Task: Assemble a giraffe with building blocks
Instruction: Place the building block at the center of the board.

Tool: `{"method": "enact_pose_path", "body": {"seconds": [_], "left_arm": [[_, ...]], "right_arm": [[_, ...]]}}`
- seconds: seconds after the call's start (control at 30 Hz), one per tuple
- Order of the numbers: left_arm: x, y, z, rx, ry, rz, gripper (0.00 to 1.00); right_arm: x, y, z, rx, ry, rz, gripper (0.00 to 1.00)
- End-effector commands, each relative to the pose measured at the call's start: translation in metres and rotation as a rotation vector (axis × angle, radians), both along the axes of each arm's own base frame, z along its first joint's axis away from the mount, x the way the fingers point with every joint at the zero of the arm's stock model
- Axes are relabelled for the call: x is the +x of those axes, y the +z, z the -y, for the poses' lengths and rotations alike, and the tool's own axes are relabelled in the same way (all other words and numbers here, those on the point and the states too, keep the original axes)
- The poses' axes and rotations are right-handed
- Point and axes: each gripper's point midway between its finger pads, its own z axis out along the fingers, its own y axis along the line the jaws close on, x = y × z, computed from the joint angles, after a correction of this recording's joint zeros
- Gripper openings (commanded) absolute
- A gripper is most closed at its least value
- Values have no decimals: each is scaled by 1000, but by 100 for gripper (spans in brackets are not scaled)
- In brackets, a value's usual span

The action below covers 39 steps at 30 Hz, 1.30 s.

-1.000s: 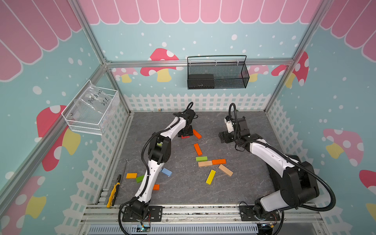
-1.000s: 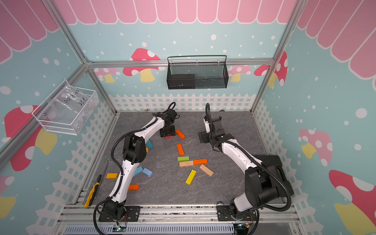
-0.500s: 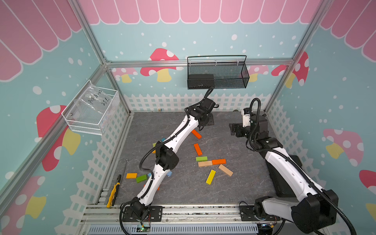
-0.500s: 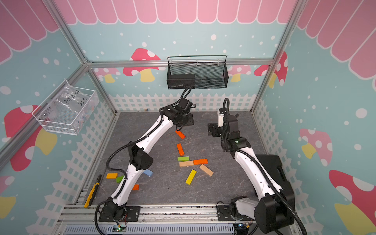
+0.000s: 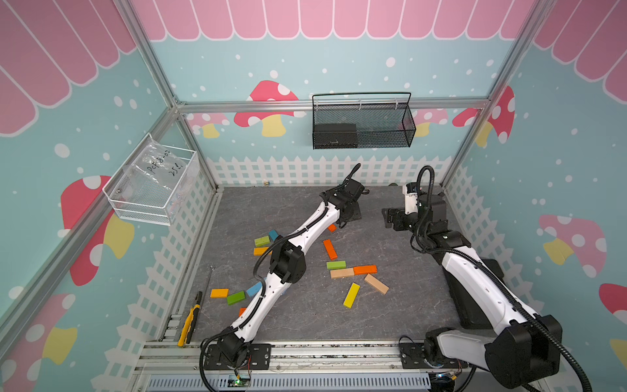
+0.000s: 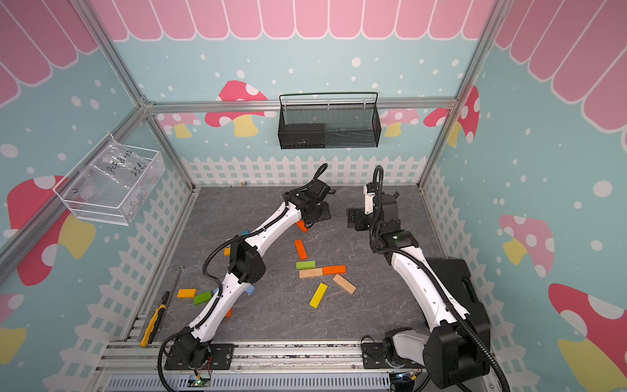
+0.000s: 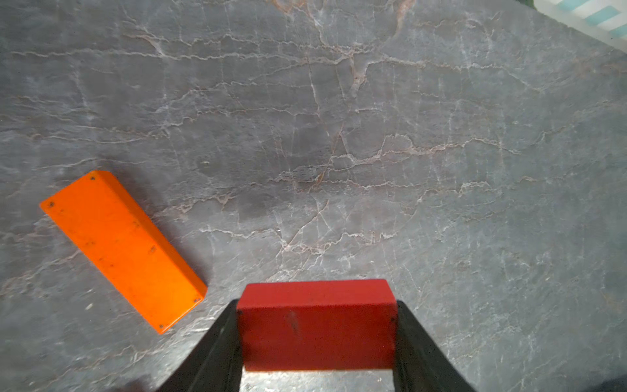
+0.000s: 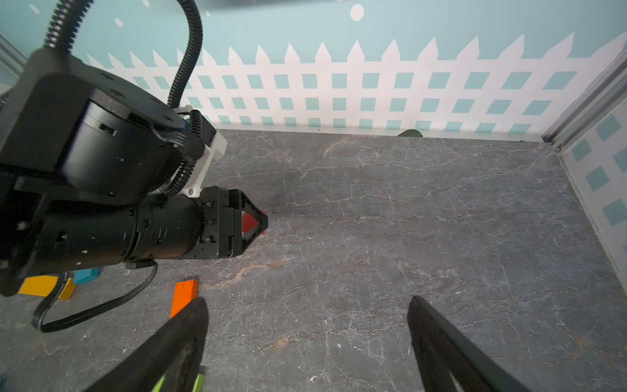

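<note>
The clear spot of bare grey floor beside the orange block is below my left gripper. Next, my left gripper will lower the red block (image 7: 317,325) there and release it.
My left gripper (image 5: 351,213) is shut on a red block (image 7: 317,325), held just above the grey floor at the back middle; the right wrist view shows red between its fingers (image 8: 250,221). An orange block (image 7: 122,249) lies beside it. My right gripper (image 5: 390,219) hovers open and empty to its right, fingers (image 8: 190,325) wide apart. Loose building blocks lie mid-table: orange (image 5: 329,248), green (image 5: 336,265), tan (image 5: 342,273), orange (image 5: 365,269), tan (image 5: 376,284), yellow (image 5: 351,295). More lie left of my left arm: green (image 5: 262,241), blue (image 5: 273,235), orange (image 5: 219,293), green (image 5: 235,297).
A yellow-handled tool (image 5: 190,320) lies at the front left edge. A black pad (image 5: 475,295) sits under my right arm. A black mesh basket (image 5: 363,125) hangs on the back wall and a clear basket (image 5: 152,186) on the left wall. Fence-patterned walls enclose the floor.
My left gripper has carried the red block rightward, over the orange block to its other side, with the arm stretching out. My right gripper has drawn back to the right, still open.
</note>
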Motion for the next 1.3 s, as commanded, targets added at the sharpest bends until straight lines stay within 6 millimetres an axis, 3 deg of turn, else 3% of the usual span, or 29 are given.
{"method": "enact_pose_path", "body": {"seconds": [0.0,0.3,0.63,0.87,1.27], "left_arm": [[6,-16,12,-35,19,7,38],[6,-48,17,-7,16,-6,39],[3,-69,17,19,15,-23,43],[1,-74,22,7,7,-33,51],[2,-64,22,-5,3,-25,68]], "right_arm": [[1,-11,-1,13,7,-15,93],[1,-21,0,6,6,-30,93],[-1,-25,3,8,2,-33,93],[-2,-29,4,9,-2,-44,93],[-2,-26,5,13,-10,-37,93]]}}
